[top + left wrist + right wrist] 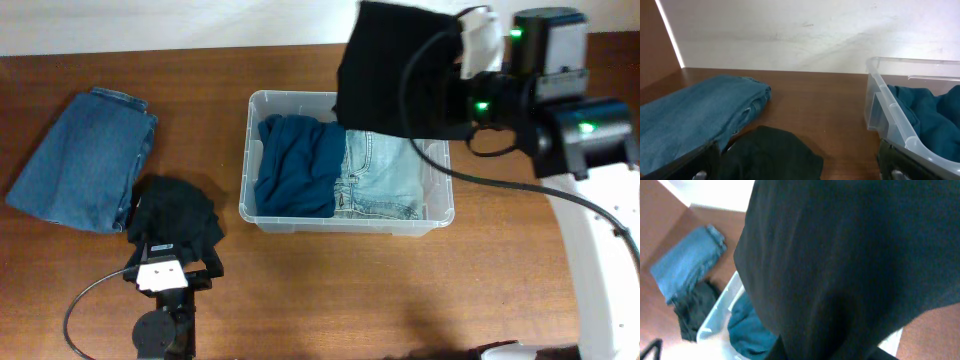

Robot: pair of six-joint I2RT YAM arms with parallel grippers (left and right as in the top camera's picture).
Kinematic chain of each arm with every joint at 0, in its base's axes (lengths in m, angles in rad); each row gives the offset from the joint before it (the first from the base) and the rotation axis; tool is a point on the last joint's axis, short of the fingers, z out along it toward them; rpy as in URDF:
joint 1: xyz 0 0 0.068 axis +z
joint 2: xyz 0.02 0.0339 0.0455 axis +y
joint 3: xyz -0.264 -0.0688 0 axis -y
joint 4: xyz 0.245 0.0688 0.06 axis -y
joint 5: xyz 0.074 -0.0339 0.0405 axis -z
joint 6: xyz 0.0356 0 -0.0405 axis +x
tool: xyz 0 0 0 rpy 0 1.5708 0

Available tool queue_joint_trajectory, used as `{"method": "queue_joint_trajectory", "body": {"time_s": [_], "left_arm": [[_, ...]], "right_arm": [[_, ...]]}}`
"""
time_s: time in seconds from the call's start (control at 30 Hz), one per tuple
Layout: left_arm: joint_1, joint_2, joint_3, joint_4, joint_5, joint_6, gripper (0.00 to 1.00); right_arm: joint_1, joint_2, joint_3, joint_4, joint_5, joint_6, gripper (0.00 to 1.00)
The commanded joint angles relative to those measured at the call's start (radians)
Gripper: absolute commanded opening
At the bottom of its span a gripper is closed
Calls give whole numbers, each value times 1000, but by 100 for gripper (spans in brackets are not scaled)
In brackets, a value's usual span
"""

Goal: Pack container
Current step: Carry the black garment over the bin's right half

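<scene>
My right gripper will next move down and to the left in the overhead view to release the black garment, since the light blue jeans (385, 170) lie there.
The clear plastic container (345, 222) stands mid-table and holds a teal garment (300, 165) on the left and light blue jeans (385, 170) on the right. My right gripper (468, 62) is raised over the container's far right corner, shut on a black garment (395, 70) that hangs from it. That black garment (840, 255) fills the right wrist view and hides the fingers. My left gripper (800, 167) is open and low at the near left. Its fingers straddle a crumpled black garment (772, 155) on the table. The container's wall (885, 107) shows to its right.
Folded dark blue jeans (85, 160) lie at the far left, next to the crumpled black garment (175, 215); they also show in the left wrist view (695, 115). A pale wall runs behind the table.
</scene>
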Motion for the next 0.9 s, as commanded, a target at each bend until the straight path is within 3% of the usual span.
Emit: {"method": "queue_joint_trajectory", "body": {"time_s": [0.0,0.17,0.37,0.57,0.87], "left_arm": [[-2,-7,-2,-4,-3,12,99],[-2,-7,-2,-3,-3,12,100],[-2,-7,-2,-4,-3,12,99],[-2,-7,-2,-3,-3,12,99],[-2,-7,-2,-4,-3,12,99]], "right_arm": [[69,69,27,3,40,-133,4],[114,134,27,-53,23,-198,4],[113,146,28,-191,-27,-418,4],[113,146,28,-323,90,-695,4],[113,146,28,-389,183,-813,4]]}}
